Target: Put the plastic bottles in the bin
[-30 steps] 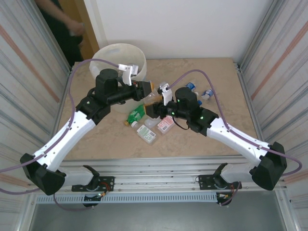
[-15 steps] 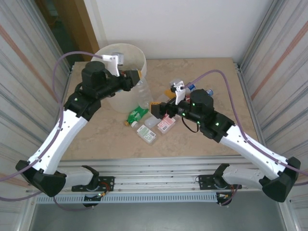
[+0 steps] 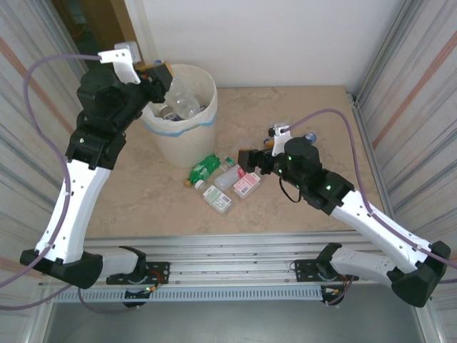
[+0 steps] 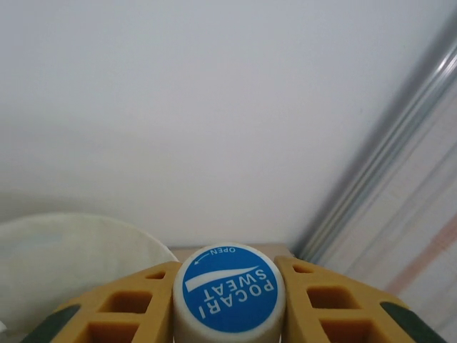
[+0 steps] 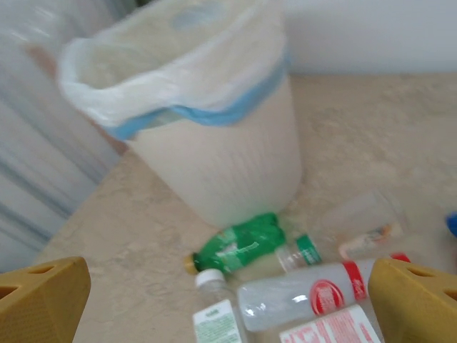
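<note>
My left gripper moves down toward the middle of the bin's opening (image 3: pixel 183 96) (image 4: pixel 64 279) next and releases the clear plastic bottle, since the bin's bagged opening lies below.
My left gripper (image 3: pixel 163 73) is raised over the near-left rim of the cream bin (image 3: pixel 178 146) and is shut on a clear plastic bottle (image 3: pixel 173 90). In the left wrist view, that bottle's blue cap (image 4: pixel 228 294) sits clamped between the yellow fingers (image 4: pixel 114 314), with the bin rim (image 4: pixel 71 232) below. My right gripper (image 3: pixel 247 158) stands open and holds nothing, low over the bottles on the table. Between its fingers I see a green bottle (image 5: pixel 239 246), a clear red-labelled bottle (image 5: pixel 307 296) and a white-capped bottle (image 5: pixel 214 311), all lying before the bin (image 5: pixel 214 143).
More bottles lie inside the bin's bag (image 3: pixel 187 107). A pink-labelled bottle (image 3: pixel 246 186) and a pale-labelled one (image 3: pixel 218 199) lie near the table's front. Blue-capped bottles (image 3: pixel 308 136) sit behind my right arm. Metal walls close both sides.
My left arm has lifted the clear bottle from mid-table up and left over the bin. My right gripper has opened and drawn back to the right.
</note>
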